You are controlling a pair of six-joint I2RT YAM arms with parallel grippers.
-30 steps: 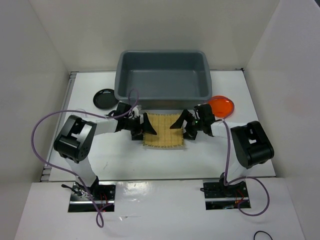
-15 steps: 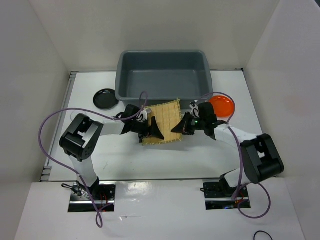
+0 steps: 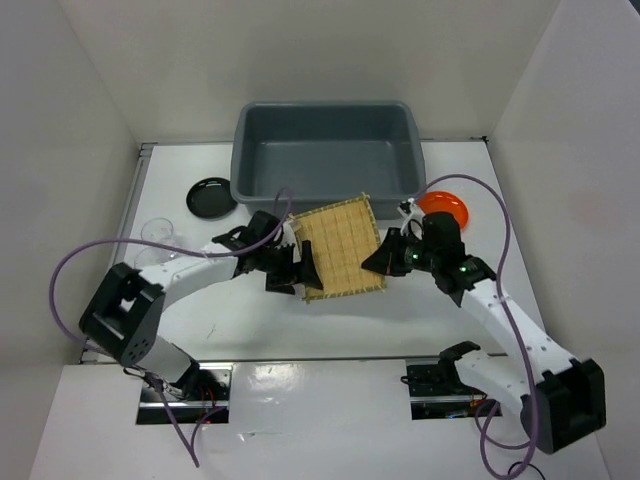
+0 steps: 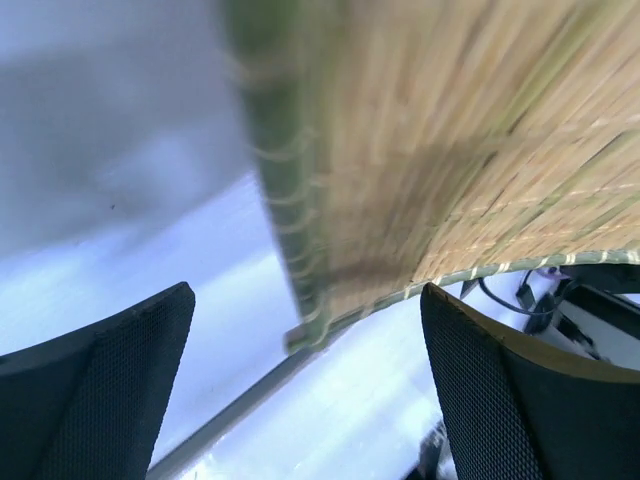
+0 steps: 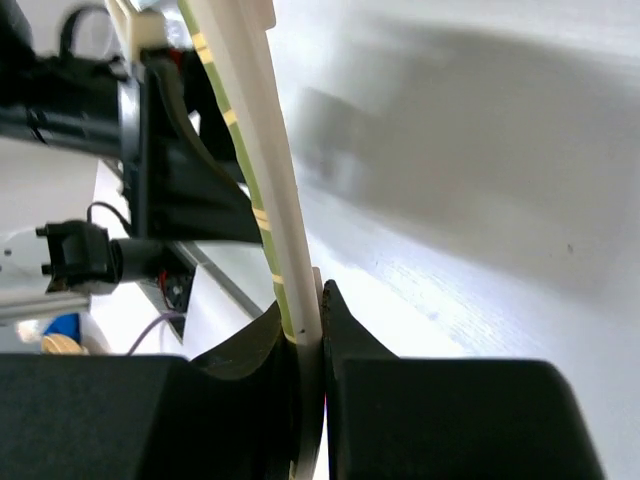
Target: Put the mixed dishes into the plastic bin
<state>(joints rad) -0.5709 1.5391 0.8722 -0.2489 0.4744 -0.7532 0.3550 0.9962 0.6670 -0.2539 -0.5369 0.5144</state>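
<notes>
My right gripper should next lift the woven mat and carry it away from my base over the bin's near side, and then lower it inside.
The tan woven mat [image 3: 343, 250] is off the table and tilted, in front of the grey plastic bin [image 3: 325, 185]. My right gripper [image 3: 380, 262] is shut on the mat's right edge; in the right wrist view the mat's edge [image 5: 255, 150] is pinched between the jaws of that gripper [image 5: 318, 300]. My left gripper [image 3: 297, 272] is open at the mat's left edge. The mat's corner [image 4: 450, 150] hangs over its gap [image 4: 305, 335], not gripped. The orange plate [image 3: 445, 207] lies right of the bin and the black plate [image 3: 210, 196] left of it. Clear cups [image 3: 160, 232] stand at the left.
White walls enclose the table on three sides. Purple cables loop from both arms, one over the orange plate. The arm bases sit at the near edge.
My right gripper shut on the mat's right edge and raised it off the table, tilting it. The left gripper stayed open and slid along the mat's left edge. Both arms stretched out.
</notes>
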